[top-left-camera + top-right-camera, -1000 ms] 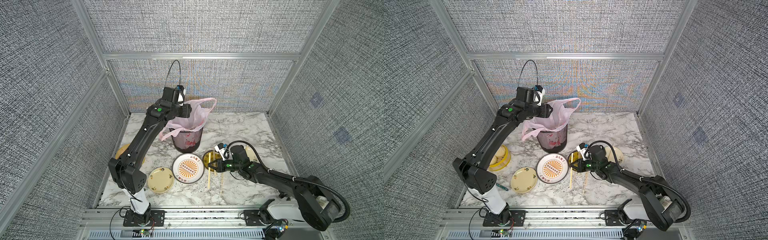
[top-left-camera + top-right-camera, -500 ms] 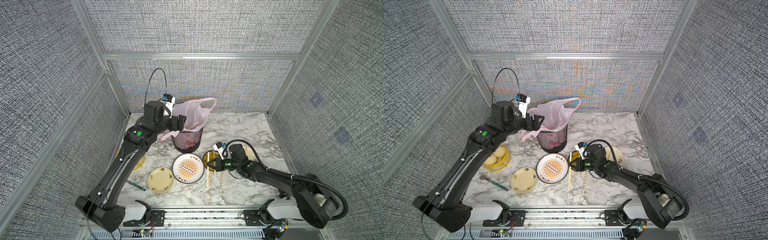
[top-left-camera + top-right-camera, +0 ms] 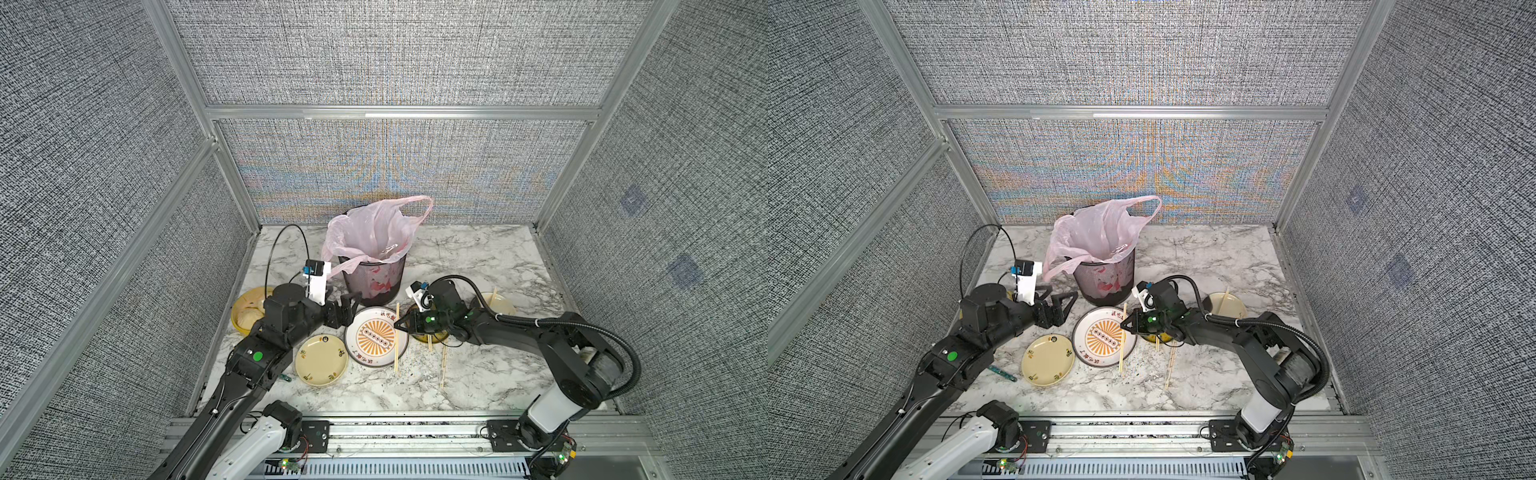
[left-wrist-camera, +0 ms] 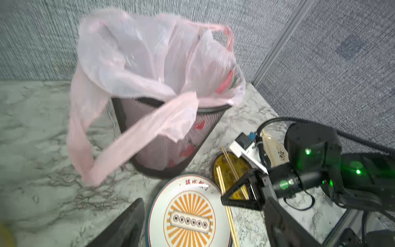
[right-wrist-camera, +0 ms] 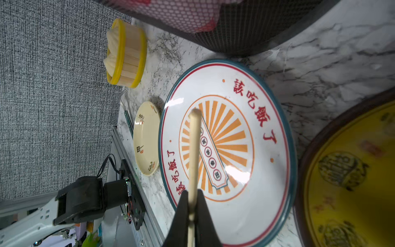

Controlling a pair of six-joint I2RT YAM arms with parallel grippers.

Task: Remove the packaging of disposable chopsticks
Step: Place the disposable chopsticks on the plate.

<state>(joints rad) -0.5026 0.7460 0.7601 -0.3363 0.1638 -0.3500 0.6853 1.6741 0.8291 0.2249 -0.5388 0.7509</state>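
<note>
I should next lower my right gripper onto the sunburst plate's edge (image 3: pixel 401 345) (image 5: pixel 276 177) by the dark-rimmed yellow dish and release the pair there, as its wrapping is already off.
My right gripper (image 3: pixel 397 326) (image 5: pixel 192 198) is shut on a bare pair of disposable chopsticks (image 3: pixel 397 345) (image 5: pixel 194 149) and holds them over the right edge of the sunburst plate (image 3: pixel 370 338). My left gripper (image 3: pixel 349 309) (image 4: pixel 204 224) is open and empty, high above the table, left of that plate. More bare chopsticks lie on the marble (image 3: pixel 444 365), across the dark-rimmed yellow dish (image 4: pixel 230 169) and in the cream dish (image 3: pixel 493 294). A glossy clear film (image 3: pixel 384 249), apparently packaging, lies inside the pink bag.
A black mesh bin (image 3: pixel 376 284) lined with a pink bag (image 3: pixel 370 228) stands mid-table at the back. A small yellow plate (image 3: pixel 321 359), a yellow steamer basket with buns (image 3: pixel 247 311) and a green-handled fork (image 3: pixel 1003 372) sit at the left.
My left arm has swung down from above the bin to high over the table beside the sunburst plate, its jaws opening wider. My right gripper has moved the chopsticks left, over the plate's edge.
</note>
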